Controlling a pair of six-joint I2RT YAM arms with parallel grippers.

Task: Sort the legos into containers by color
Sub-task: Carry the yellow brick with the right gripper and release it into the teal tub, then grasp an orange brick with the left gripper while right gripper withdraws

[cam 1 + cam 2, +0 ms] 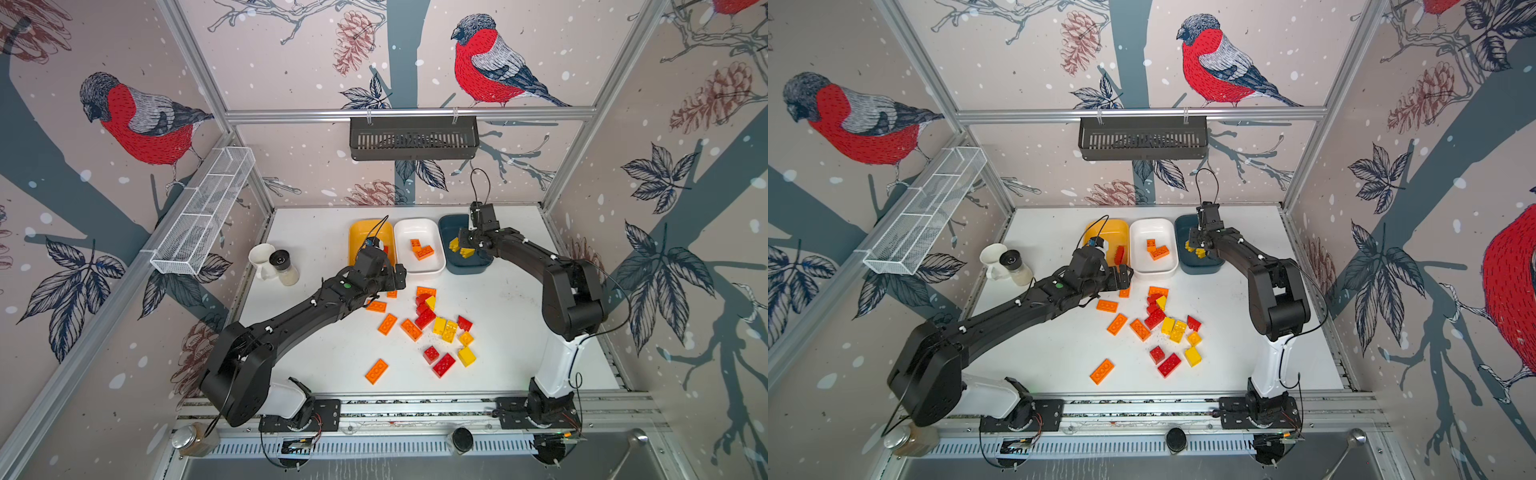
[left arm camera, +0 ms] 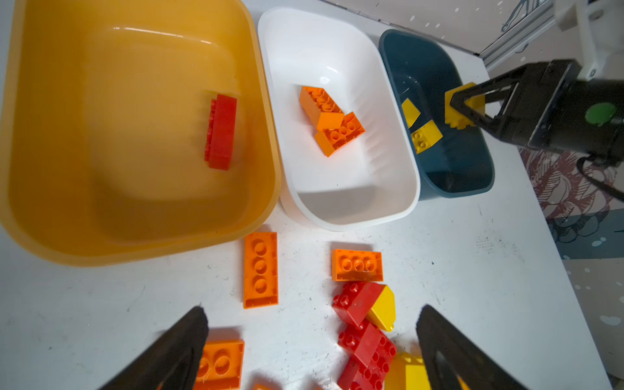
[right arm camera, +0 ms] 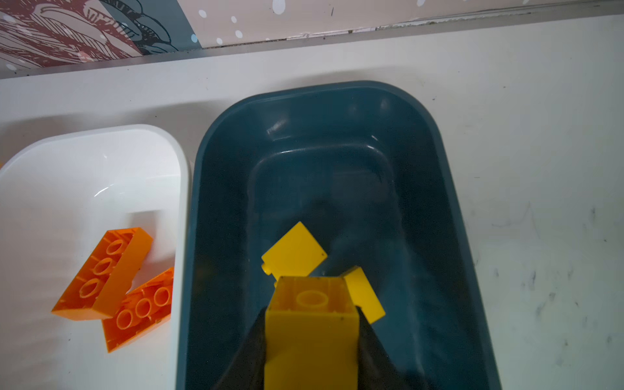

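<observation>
My left gripper lowers onto the near half of the orange lego by the yellow-orange tub (image 1: 359, 232) next and closes across its long sides, since it's clear of the others.
Three containers stand in a row at the back: a yellow-orange tub (image 1: 359, 232) (image 2: 101, 135) holding a red lego (image 2: 221, 131), a white tub (image 1: 419, 228) (image 2: 337, 189) with two orange legos (image 2: 332, 121), and a teal tub (image 1: 451, 224) (image 3: 337, 169) with two yellow legos (image 3: 293, 250). My right gripper (image 1: 459, 245) (image 3: 312, 314) is shut on a yellow lego (image 3: 310, 334), held above the teal tub. My left gripper (image 1: 397, 278) (image 2: 313, 314) is open and empty, just in front of the yellow-orange tub, over loose legos (image 1: 436, 324) in red, orange and yellow.
A white mug (image 1: 261, 257) and a black-lidded jar (image 1: 284, 266) stand at the table's left. A wire mesh basket (image 1: 203, 216) hangs on the left wall, a black slotted basket (image 1: 413, 137) on the back rail. An orange lego (image 1: 377, 371) lies alone near the front.
</observation>
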